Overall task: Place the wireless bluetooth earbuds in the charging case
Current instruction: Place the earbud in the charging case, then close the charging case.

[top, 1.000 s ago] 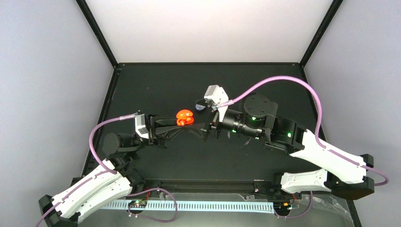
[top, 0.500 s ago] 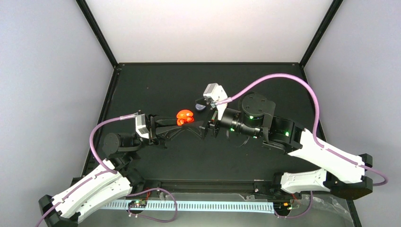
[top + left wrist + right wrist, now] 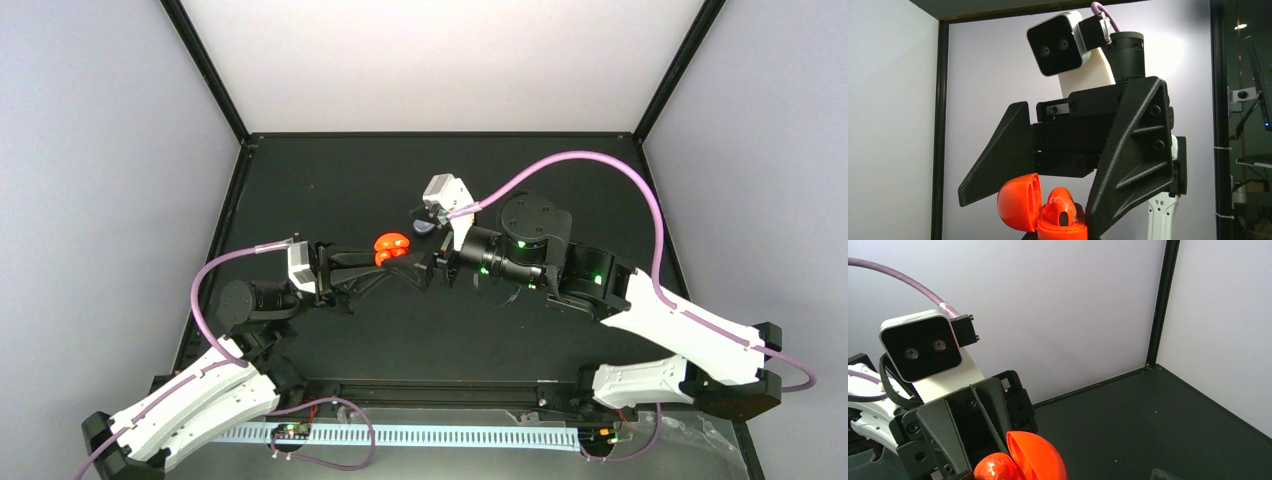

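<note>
Next I need to lower my left gripper right in the top view to the tabletop by the purple object and release the case (image 3: 390, 247), as the earbud is seated.
The red-orange charging case (image 3: 390, 247) is held above the table with its lid (image 3: 1018, 202) swung open. My left gripper (image 3: 388, 262) is shut on the case's base. One red-orange earbud (image 3: 1062, 209) stands in the base, sticking up beside the lid. My right gripper (image 3: 422, 272) faces it, open, and its two black fingers (image 3: 998, 160) straddle the case on either side without touching it. In the right wrist view the lid (image 3: 1040, 457) and the earbud (image 3: 993, 469) sit at the bottom edge. No other earbuds are in view.
A dark purple object (image 3: 424, 227) lies on the black table (image 3: 330, 180) just in front of the right wrist camera, to its left, partly hidden by a finger of my right gripper. White walls close in the back and both sides. Purple cables arch over both arms.
The right arm has crept left toward the case, bringing its open fingers closer around it. The left arm and the case have stayed still.
</note>
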{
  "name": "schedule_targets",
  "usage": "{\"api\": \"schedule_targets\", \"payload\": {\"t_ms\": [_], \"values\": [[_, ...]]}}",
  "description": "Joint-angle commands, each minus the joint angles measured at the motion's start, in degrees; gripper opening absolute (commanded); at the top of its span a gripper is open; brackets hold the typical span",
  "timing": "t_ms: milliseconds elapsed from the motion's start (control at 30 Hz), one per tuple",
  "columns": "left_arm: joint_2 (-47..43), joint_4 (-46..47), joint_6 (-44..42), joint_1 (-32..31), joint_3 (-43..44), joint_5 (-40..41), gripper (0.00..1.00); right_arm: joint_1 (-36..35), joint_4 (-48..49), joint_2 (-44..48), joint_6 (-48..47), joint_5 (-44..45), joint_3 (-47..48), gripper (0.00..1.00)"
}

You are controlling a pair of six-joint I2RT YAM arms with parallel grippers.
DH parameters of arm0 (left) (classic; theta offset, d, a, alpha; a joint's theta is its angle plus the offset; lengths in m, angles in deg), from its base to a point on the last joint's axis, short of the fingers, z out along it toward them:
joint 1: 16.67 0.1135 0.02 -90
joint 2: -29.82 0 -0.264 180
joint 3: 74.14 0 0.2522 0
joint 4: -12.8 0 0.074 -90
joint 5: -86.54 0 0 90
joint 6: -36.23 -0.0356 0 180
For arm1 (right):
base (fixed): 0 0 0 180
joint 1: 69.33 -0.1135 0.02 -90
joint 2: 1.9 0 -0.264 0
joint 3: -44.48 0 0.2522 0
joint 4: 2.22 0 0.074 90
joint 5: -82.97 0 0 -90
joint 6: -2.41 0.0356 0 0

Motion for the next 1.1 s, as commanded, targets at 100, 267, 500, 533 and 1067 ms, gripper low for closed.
{"api": "schedule_targets", "payload": {"t_ms": [100, 267, 500, 533, 1067], "values": [[-1.24, 1.16, 0.13, -0.09, 1.06, -1.53, 0.02, 1.22, 4.42, 3.76, -0.18, -6.20, -0.34, 0.91], [-1.36, 0.88, 0.24, -0.09, 0.85, -2.07, 0.02, 4.25, 4.03, 6.39, 0.65, -2.91, 0.11, 0.91], [-2.28, -0.10, 0.45, -0.09, 0.66, -6.15, 0.02, 9.65, -1.84, 4.12, 4.58, -0.64, 1.86, 0.91], [-2.32, -0.12, 0.59, -0.09, 0.74, -7.05, 0.02, 9.90, -2.62, 3.51, 4.72, -0.75, 2.07, 0.91], [0.36, 0.57, 1.51, -0.09, 2.50, -10.92, 0.01, 10.00, -5.47, -0.28, 3.20, -16.78, 3.65, 0.90]]}}
